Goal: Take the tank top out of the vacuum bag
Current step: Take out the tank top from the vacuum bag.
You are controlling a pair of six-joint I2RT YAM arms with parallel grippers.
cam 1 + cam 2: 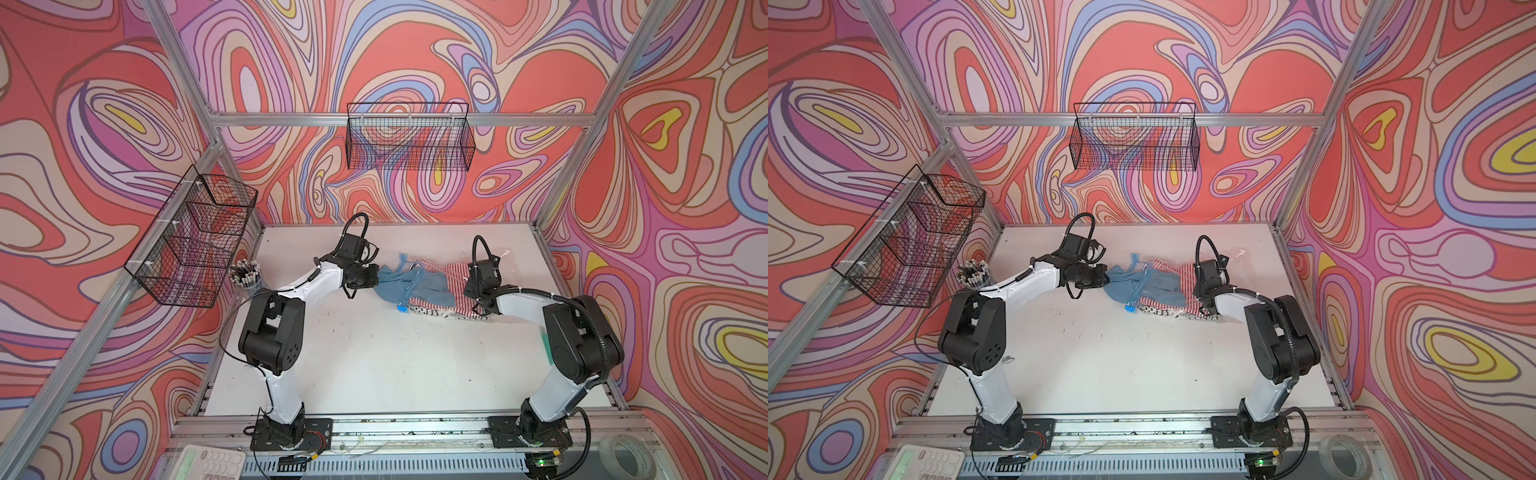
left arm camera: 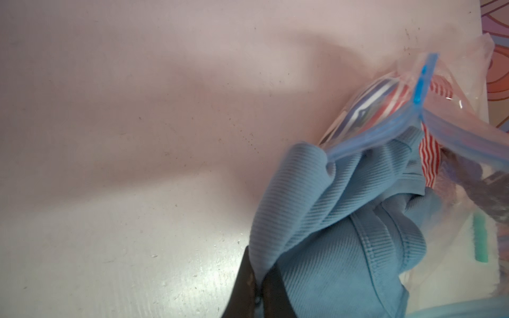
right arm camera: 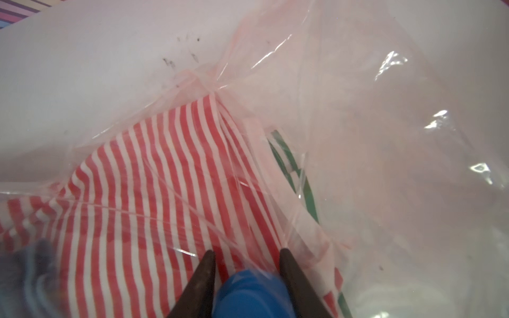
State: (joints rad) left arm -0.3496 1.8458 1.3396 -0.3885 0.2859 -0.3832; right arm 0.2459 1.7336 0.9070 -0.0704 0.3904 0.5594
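Observation:
The tank top's other end is still inside the bag [image 1: 459, 266]. My left gripper needs to pull toward the pen cup next and release the fold on the bare tabletop.
The vacuum bag [image 1: 459, 266] lies crinkled at the back of the table, clear, with its light-blue zip strip [image 2: 385, 132] parted. The blue ribbed tank top [image 1: 392, 282] [image 1: 1121, 280] hangs halfway out of the bag's mouth. My left gripper [image 1: 376, 276] [image 2: 261, 264] is shut on a fold of the tank top [image 2: 330, 234] just left of the bag. My right gripper [image 1: 473, 297] [image 3: 246, 252] stands on the bag's right part, its fingers closed on the round blue valve cap [image 3: 248, 294] through the plastic. The blue slider [image 1: 401, 309] sits at the bag's near edge.
A red-and-white striped garment [image 3: 165, 192] and a black-and-white striped cloth [image 1: 419, 309] remain inside the bag. A cup of pens [image 1: 245, 274] stands at the table's left edge. Wire baskets [image 1: 195, 237] [image 1: 409, 137] hang on the left and back walls. A tape roll [image 1: 627, 455] lies front right.

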